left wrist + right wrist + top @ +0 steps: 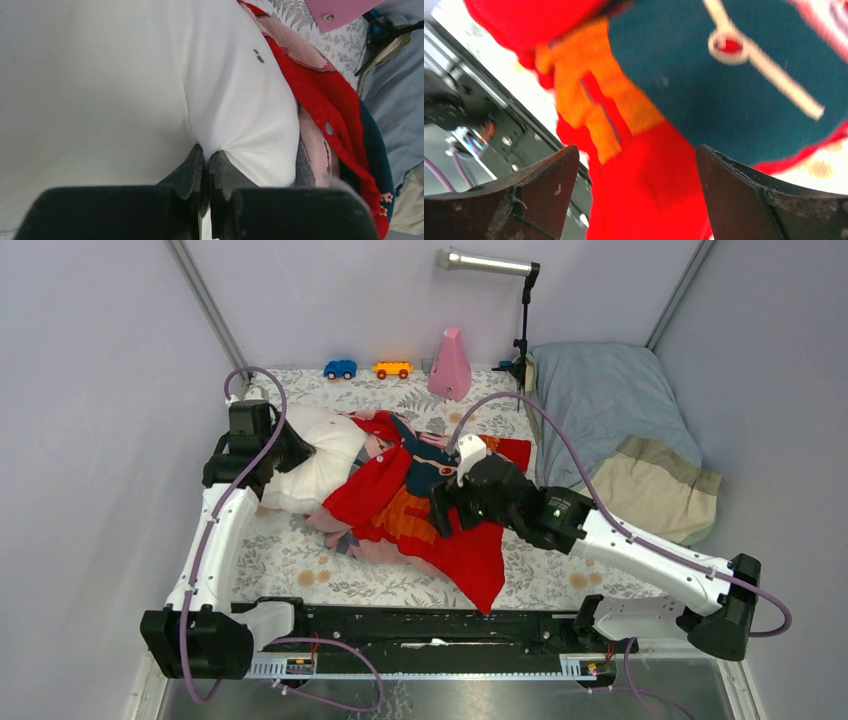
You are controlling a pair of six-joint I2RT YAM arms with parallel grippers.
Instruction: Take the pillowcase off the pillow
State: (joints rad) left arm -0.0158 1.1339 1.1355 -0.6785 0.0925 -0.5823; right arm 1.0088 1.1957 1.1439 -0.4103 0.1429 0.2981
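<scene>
Next, my left gripper stays nearly still on the pinched fold (pixel 313 453) between its fingers, then lets it go, because the pillow's other end is inside the pillowcase (pixel 450 530).
The white pillow (pixel 325 455) lies at the left of the floral mat, its right end still inside the pillowcase (pixel 450 530). That red, orange and teal cover is bunched and trails toward the front rail. My left gripper (pixel 287 448) is shut, pinching a fold of the pillow (pixel 150 75) between its fingertips, as the left wrist view shows at the gripper (pixel 206 151). The red edge of the pillowcase (pixel 330 100) runs along the right there. My right gripper (pixel 447 506) hovers over the pillowcase (pixel 684 150). In its wrist view the right gripper (pixel 636 148) is open, holding nothing.
A grey-blue pillow with a beige end (pixel 620 430) leans at the back right. A pink cone (pixel 450 365), a blue toy car (pixel 340 369) and an orange one (pixel 392 369) stand along the back wall. A lamp stand (pixel 522 320) rises beside the cone. The black rail (pixel 440 625) borders the front.
</scene>
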